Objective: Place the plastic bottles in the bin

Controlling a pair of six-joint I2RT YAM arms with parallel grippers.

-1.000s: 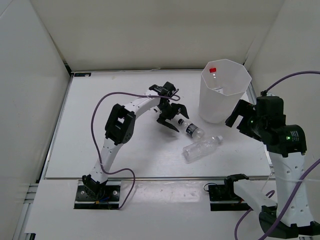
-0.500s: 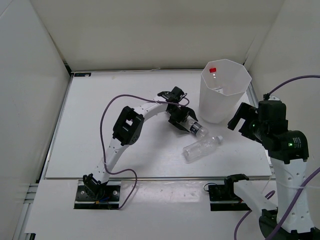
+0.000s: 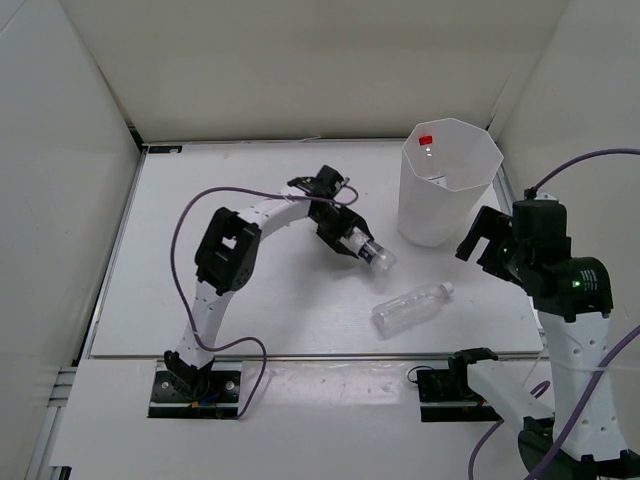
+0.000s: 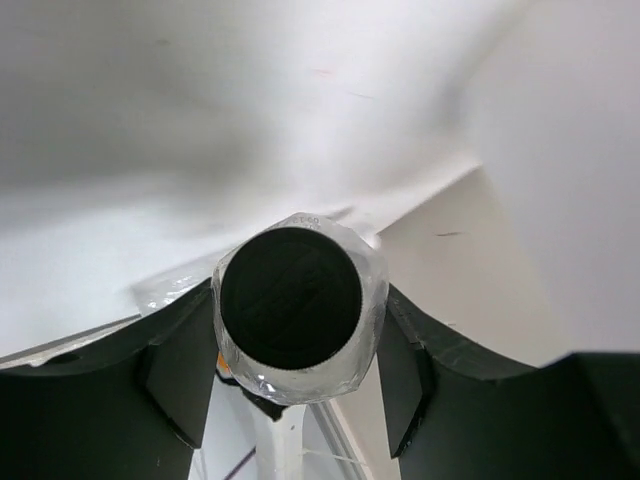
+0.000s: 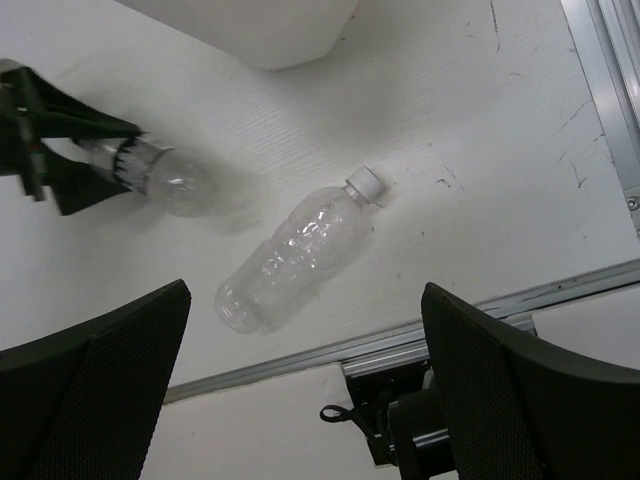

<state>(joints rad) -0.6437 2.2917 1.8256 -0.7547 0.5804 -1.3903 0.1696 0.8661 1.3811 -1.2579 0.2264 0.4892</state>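
The white bin's rim is above the black-capped bottle (image 3: 370, 255), so my left gripper should first lift the bottle outward to get it over the bin's open top.
My left gripper (image 3: 345, 243) is shut on the black-capped bottle (image 3: 370, 255) and holds it at mid-table, left of the bin. In the left wrist view the black cap (image 4: 290, 298) sits between my two fingers (image 4: 180, 365). The plain clear bottle (image 3: 412, 306) lies on its side near the table's front edge, and it also shows in the right wrist view (image 5: 295, 262). The white bin (image 3: 450, 185) stands at the back right with a red-capped bottle (image 3: 426, 140) inside. My right gripper (image 5: 305, 400) is open and empty, high above the clear bottle. The blue-white bottle is out of view.
White walls close in the table on the left, back and right. A metal rail (image 5: 480, 315) runs along the table's front edge. The bin's base (image 5: 260, 25) is at the top of the right wrist view.
My left gripper reached the black-capped bottle, closed on it and drew it back left. The clear bottle shifted slightly toward the front right. The right arm barely moved.
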